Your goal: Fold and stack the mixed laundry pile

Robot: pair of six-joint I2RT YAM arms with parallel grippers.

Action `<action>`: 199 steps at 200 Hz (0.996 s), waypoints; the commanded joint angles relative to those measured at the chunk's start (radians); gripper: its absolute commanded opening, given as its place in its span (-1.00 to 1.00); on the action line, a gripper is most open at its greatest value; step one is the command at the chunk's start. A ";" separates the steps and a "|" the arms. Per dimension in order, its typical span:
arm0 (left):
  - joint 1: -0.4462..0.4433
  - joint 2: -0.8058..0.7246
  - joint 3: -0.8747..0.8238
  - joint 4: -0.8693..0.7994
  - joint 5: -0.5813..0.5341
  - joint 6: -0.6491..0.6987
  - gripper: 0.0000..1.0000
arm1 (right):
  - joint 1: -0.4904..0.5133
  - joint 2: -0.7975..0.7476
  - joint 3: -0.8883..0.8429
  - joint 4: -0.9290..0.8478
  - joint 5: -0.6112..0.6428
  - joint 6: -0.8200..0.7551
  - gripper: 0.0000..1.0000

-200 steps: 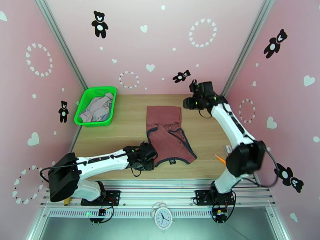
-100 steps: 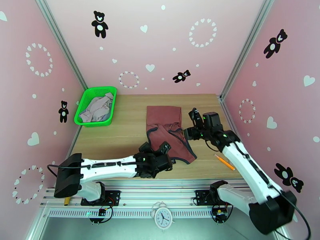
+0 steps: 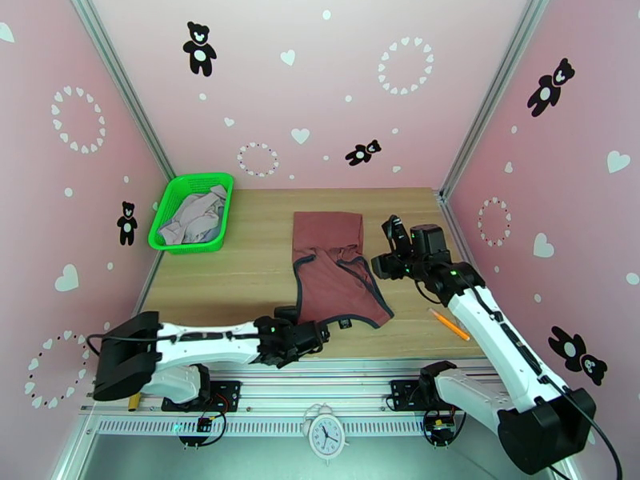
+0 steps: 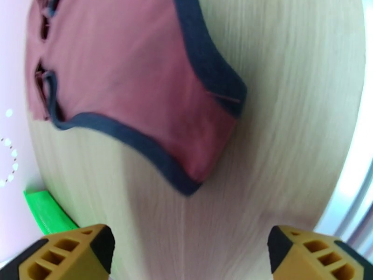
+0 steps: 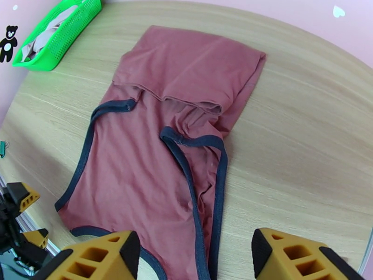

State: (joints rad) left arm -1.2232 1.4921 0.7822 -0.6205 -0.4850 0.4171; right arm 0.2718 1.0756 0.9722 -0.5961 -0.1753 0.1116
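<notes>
My left gripper should next move down toward the table until its spread fingers are on both sides of the cloth, because the top's near corner is just ahead of my left gripper and points between its fingers.
The brick-red tank top (image 3: 336,270) with dark trim lies on the wooden table (image 3: 240,270), its far part doubled over. My left gripper (image 3: 308,336) sits low at the near edge, just short of the top's near corner (image 4: 186,178), with its fingers (image 4: 70,253) spread and nothing between them. My right gripper (image 3: 390,248) hovers beside the top's right edge, open and empty, looking down on the tank top (image 5: 172,136). Grey and pale garments (image 3: 192,218) of the laundry pile lie in the green basket (image 3: 172,203).
The green mesh basket (image 5: 60,33) stands at the table's far left corner. An orange pencil-like stick (image 3: 448,323) lies on the table at the near right. The left gripper (image 5: 28,215) shows at the right wrist view's lower left edge.
The left gripper opened at the top's near corner and pulled back toward the near edge. The right arm swung from the far right corner down beside the top, then held.
</notes>
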 commanded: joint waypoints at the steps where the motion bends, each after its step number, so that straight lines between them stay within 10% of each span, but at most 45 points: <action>1: 0.048 0.046 -0.002 0.125 0.053 0.107 0.80 | -0.006 0.005 0.029 -0.008 0.002 -0.013 0.37; 53: 0.071 0.151 0.016 0.243 0.103 0.168 0.56 | -0.007 0.015 0.048 -0.031 0.010 -0.008 0.36; 111: 0.071 0.203 0.011 0.272 0.141 0.083 -0.18 | -0.006 0.014 0.112 -0.114 0.027 -0.117 0.34; 159: 0.073 0.212 0.075 0.133 0.160 -0.090 -1.00 | 0.053 0.016 0.154 -0.338 0.105 -0.527 0.41; 199: 0.062 0.133 0.115 0.003 0.065 -0.257 -1.00 | 0.211 0.007 0.077 -0.509 0.192 -0.904 0.54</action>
State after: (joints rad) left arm -1.1591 1.6707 0.8646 -0.5133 -0.3813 0.3012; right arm 0.4065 1.0908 1.0966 -0.9428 -0.0639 -0.4961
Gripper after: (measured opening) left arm 0.044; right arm 0.752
